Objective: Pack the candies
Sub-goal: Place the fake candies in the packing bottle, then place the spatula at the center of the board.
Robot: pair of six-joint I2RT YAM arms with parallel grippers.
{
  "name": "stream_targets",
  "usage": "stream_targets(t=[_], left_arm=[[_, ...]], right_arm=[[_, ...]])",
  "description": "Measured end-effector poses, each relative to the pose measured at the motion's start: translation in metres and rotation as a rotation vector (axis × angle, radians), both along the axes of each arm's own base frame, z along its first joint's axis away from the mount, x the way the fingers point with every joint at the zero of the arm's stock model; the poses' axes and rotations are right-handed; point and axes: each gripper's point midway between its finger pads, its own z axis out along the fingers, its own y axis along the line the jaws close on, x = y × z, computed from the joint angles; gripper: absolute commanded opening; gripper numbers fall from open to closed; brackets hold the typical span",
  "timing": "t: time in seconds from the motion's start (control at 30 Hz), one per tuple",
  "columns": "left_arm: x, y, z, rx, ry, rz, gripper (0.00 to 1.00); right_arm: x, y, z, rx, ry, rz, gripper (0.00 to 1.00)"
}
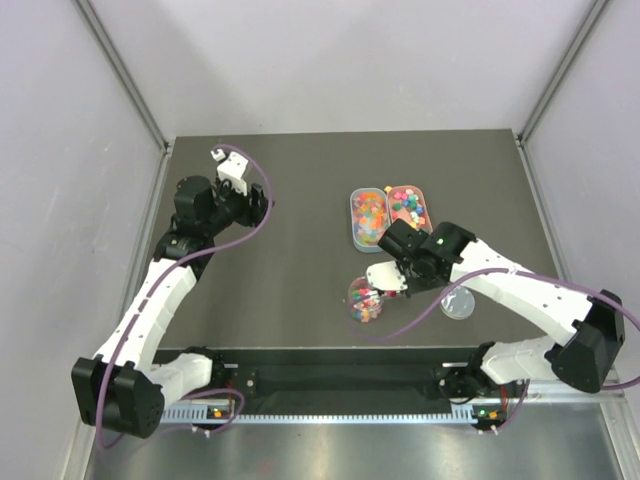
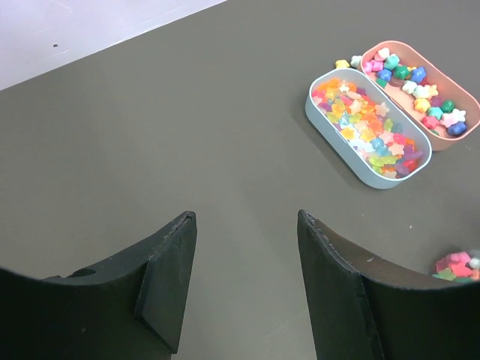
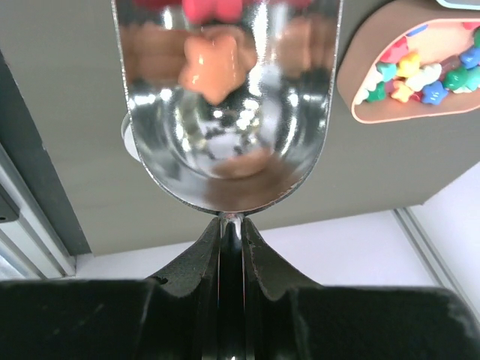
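I will move my right gripper outward and to the right in the top view next, to the bare table beside the pink tray. Then I will lower it and let go of the scoop [image 3: 225,127].
The candies fill two oval trays: translucent ones [image 1: 368,214] in the blue tray [image 2: 337,146], opaque ones [image 1: 408,204] in the pink tray [image 2: 442,142]. More candies lie in a clear round cup [image 1: 351,296] in front of the trays. My right gripper [image 1: 398,268] is shut on the handle of a shiny metal scoop [image 3: 225,127], held just above the cup. An orange star candy [image 3: 214,67] lies in the scoop, with a pink one [image 3: 210,7] at its far end. My left gripper [image 2: 246,217] hangs open and empty over bare table at the far left.
The cup's clear lid [image 1: 458,303] lies flat to the right of the cup, under the right arm. The pink tray [image 3: 360,82] shows at the upper right of the right wrist view. Grey walls close in the table on three sides.
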Motion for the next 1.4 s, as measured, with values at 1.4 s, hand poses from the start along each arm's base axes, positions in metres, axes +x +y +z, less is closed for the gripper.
stream_targets(t=[1.4], left_arm=[[0.062, -0.001, -0.072, -0.101, 0.308, 0.185, 0.58]], right_arm=[[0.114, -0.144, -0.026, 0.415, -0.205, -1.215, 0.0]])
